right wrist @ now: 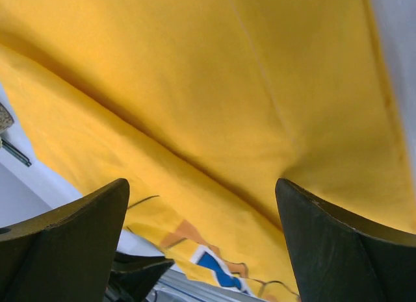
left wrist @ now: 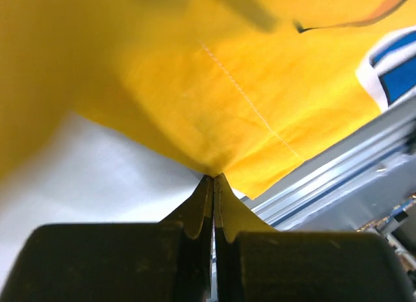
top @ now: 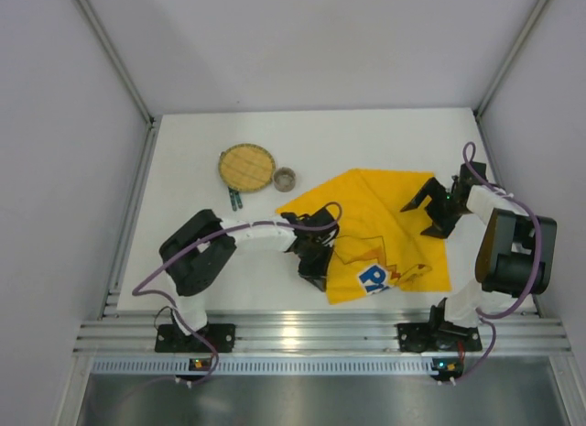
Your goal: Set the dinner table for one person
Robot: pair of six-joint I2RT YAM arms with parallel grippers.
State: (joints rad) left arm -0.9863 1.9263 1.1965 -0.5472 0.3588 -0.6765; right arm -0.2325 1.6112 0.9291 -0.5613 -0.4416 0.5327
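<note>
The cloth's loose side edge (top: pixel 447 258) (right wrist: pixel 400 160) is still outside my open fingers. My right gripper will next move back toward the bar and down onto that edge.
The white dinner table (top: pixel 188 160) carries a rumpled yellow cloth (top: pixel 380 220) with a blue-lettered print near its front edge. My left gripper (top: pixel 315 279) is shut on the cloth's near left edge; in the left wrist view its fingertips (left wrist: pixel 213 180) pinch a fold of the yellow cloth (left wrist: pixel 214 88) just above the table. My right gripper (top: pixel 424 214) is open and empty over the cloth's right side; in the right wrist view the gripper (right wrist: pixel 201 204) has its jaws wide apart with the cloth (right wrist: pixel 214 88) beneath.
A round woven plate (top: pixel 247 167), a small grey cup (top: pixel 285 179) and dark cutlery (top: pixel 234 200) lie at the back left of the table. The ribbed aluminium rail (top: pixel 320 334) runs along the front edge. Grey walls close in both sides.
</note>
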